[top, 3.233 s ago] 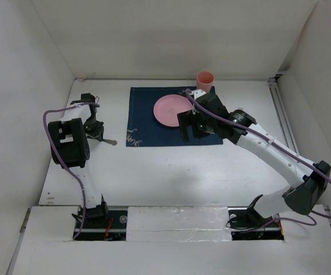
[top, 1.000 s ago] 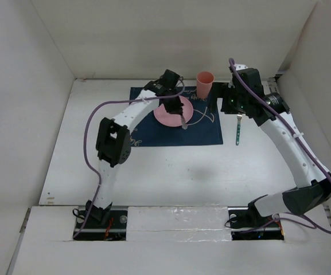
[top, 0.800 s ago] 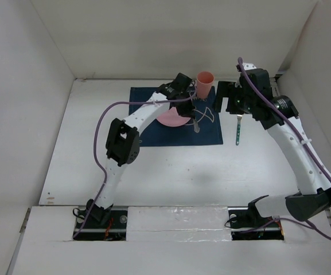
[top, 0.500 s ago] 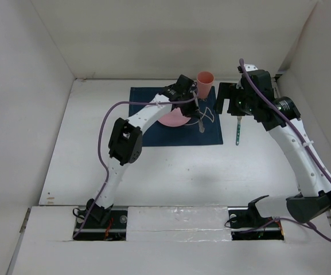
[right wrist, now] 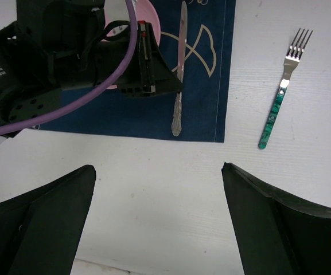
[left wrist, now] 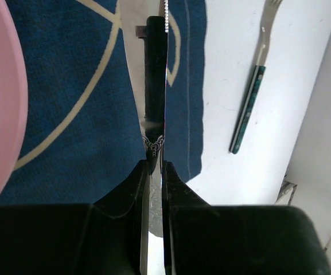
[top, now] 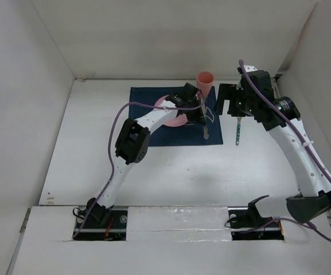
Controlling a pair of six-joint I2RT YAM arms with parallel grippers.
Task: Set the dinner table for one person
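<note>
The silver knife (top: 205, 126) still hangs above the placemat, so my left gripper will next lower it beside the pink plate, onto the placemat, to release it.
My left gripper (top: 200, 114) reaches over the navy placemat (top: 145, 123) on the dinner table (top: 182, 172). It is shut on a silver knife (top: 205, 126), which sits low over the mat's right part, right of the pink plate (top: 166, 102). In the left wrist view the gripper (left wrist: 154, 166) pinches the knife (left wrist: 155, 69) edge-on. The knife also shows in the right wrist view (right wrist: 180, 74). A fork with a green handle (top: 238, 130) lies on the table right of the mat. My right gripper (top: 236, 110) hovers above the fork, open and empty (right wrist: 158, 169).
A pink cup (top: 205, 80) stands upright at the mat's far right corner, close to the left wrist. Upright white panels close the table at the back and both sides. The fork also shows in the left wrist view (left wrist: 246, 106) and the right wrist view (right wrist: 275, 112).
My left gripper has carried the knife from the table left of the mat to the mat's right side. My right arm rose slightly and moved right to above the fork.
</note>
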